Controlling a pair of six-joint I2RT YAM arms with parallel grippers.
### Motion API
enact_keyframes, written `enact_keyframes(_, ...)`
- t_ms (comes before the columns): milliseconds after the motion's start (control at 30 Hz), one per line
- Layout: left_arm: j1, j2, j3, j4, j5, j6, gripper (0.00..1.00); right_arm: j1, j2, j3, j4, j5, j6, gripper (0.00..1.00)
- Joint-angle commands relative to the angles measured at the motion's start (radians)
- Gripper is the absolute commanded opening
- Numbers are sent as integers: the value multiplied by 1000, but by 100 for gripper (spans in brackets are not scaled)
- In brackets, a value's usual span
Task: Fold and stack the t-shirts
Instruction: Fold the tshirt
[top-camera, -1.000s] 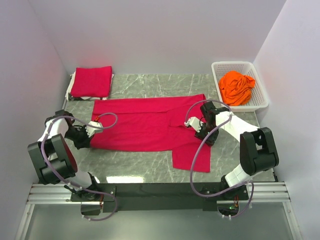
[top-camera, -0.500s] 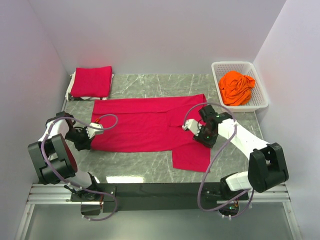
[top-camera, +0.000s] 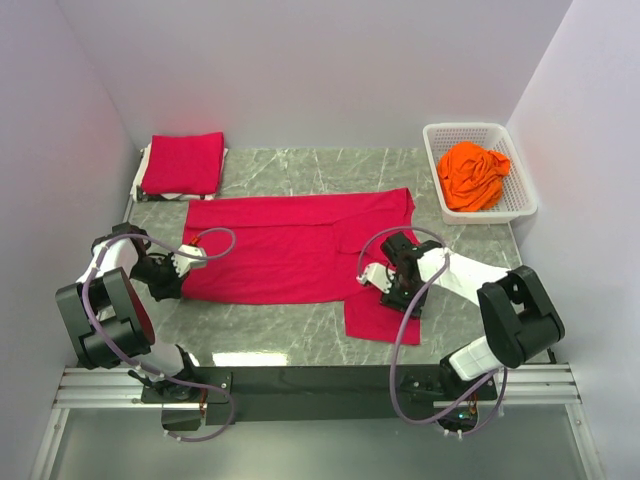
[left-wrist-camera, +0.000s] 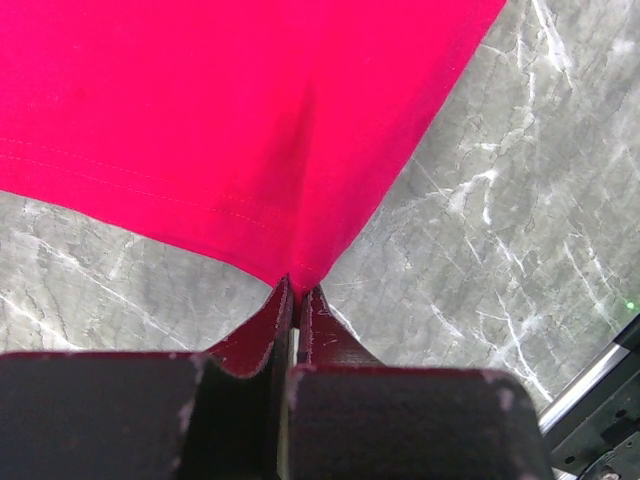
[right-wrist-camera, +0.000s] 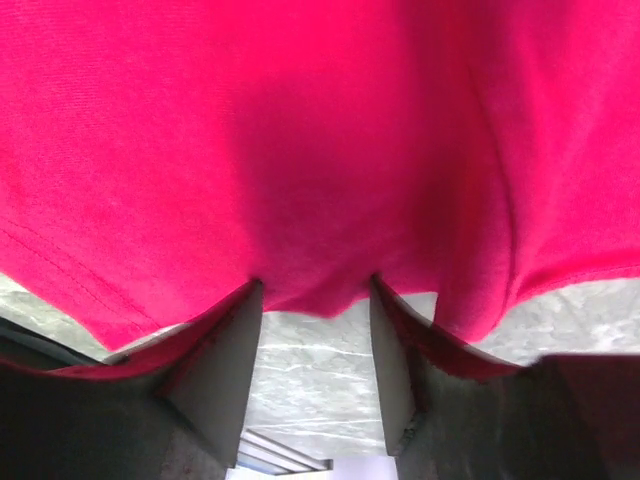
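Note:
The near panel of the shirt is unfolded now, so my left gripper should carry the panel's corner outward. It should release the corner by the shirt's far folded strip, which lies outward of my fingers.
A crimson t-shirt lies spread flat across the middle of the marble table, with a flap hanging toward the near edge at its right. My left gripper is shut on the shirt's near-left corner, the jaws pinching the hem. My right gripper is open low over the shirt's near-right part. The red cloth lies beneath its fingertips, and bare marble shows between them. A folded crimson t-shirt sits at the back left. An orange t-shirt lies crumpled in the basket.
The white lattice basket stands at the back right by the wall. White cloth shows under the folded shirt. Walls close in the left, back and right sides. The black rail with both arm bases runs along the near edge.
My right gripper has slid left and toward the near edge over the shirt, and its jaws have widened. The shirt's near-right flap has kept its outline. My left gripper has stayed put.

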Motion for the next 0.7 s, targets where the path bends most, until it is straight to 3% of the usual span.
enact_keyframes(0, 5, -13, -5, 0, 21, -6, 1, 48, 35, -59, 69, 14, 30, 39)
enact_keyframes(67, 6, -16, -5, -1, 21, -3, 1, 58, 38, -65, 58, 14, 50, 17)
enact_keyframes(100, 5, -22, -8, -5, 23, 2, 1, 61, 28, -68, 50, 5, 58, 0)
enact_keyframes(467, 35, -76, 4, -83, 24, 46, 1, 61, -279, 18, -181, -80, 81, 0)
enact_keyframes(667, 69, -25, 85, -112, 70, 32, 1, 17, -296, 69, -182, -64, 44, 0)
